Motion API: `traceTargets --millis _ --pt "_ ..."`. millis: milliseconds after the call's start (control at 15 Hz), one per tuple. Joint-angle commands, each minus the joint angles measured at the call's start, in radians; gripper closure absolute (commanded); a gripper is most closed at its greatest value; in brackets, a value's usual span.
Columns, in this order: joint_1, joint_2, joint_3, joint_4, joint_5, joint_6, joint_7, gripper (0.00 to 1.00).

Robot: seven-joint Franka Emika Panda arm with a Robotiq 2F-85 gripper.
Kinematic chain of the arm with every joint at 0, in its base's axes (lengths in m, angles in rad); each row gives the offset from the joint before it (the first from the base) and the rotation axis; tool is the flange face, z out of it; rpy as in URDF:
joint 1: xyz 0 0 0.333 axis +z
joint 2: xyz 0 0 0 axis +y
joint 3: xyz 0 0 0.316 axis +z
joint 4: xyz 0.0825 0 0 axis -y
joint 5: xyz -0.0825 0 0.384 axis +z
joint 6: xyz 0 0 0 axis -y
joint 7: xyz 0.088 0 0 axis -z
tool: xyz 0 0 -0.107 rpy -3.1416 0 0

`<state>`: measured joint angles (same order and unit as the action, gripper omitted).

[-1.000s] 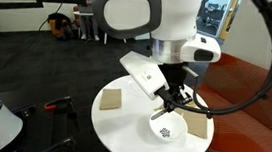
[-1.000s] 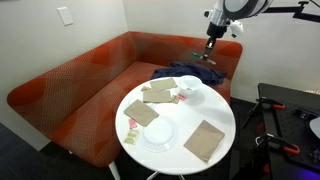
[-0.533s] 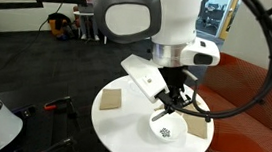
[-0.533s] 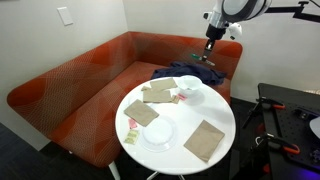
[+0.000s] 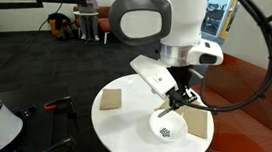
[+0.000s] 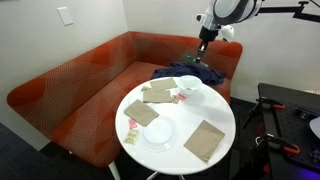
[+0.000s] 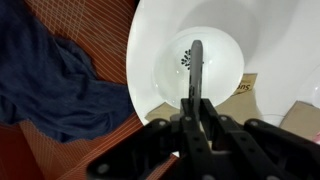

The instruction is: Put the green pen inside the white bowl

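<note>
The tip of the green pen already points over the speckled centre of the bowl. I will next lower my gripper toward the open white bowl below it and let go of the green pen.
In the wrist view my gripper is shut on the green pen. The pen looks dark here and sticks out straight over the white bowl, whose speckled centre lies under the pen's tip. In an exterior view the gripper hangs just above the bowl on the round white table. In an exterior view the gripper is high above the bowl. The pen can be made out there, held crosswise in the gripper.
Tan paper squares and a white plate lie on the table. A dark blue cloth lies on the red sofa beside the table edge. A paper square lies left of the bowl.
The arm has shifted a little sideways with the pen still held; the gripper stays shut over the bowl.
</note>
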<state>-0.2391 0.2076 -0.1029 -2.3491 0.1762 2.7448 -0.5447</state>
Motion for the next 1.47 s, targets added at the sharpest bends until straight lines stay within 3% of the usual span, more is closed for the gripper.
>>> traceTargets --millis 0,667,1400 --pt "-0.013 0.088 0.031 0.093 0.005 -0.004 0.027 0.97" --pt "0.006 0.258 0.087 0.240 -0.041 0.004 0.166 0.97" --pt "-0.007 0.235 0.093 0.191 -0.034 0.025 0.200 0.97"
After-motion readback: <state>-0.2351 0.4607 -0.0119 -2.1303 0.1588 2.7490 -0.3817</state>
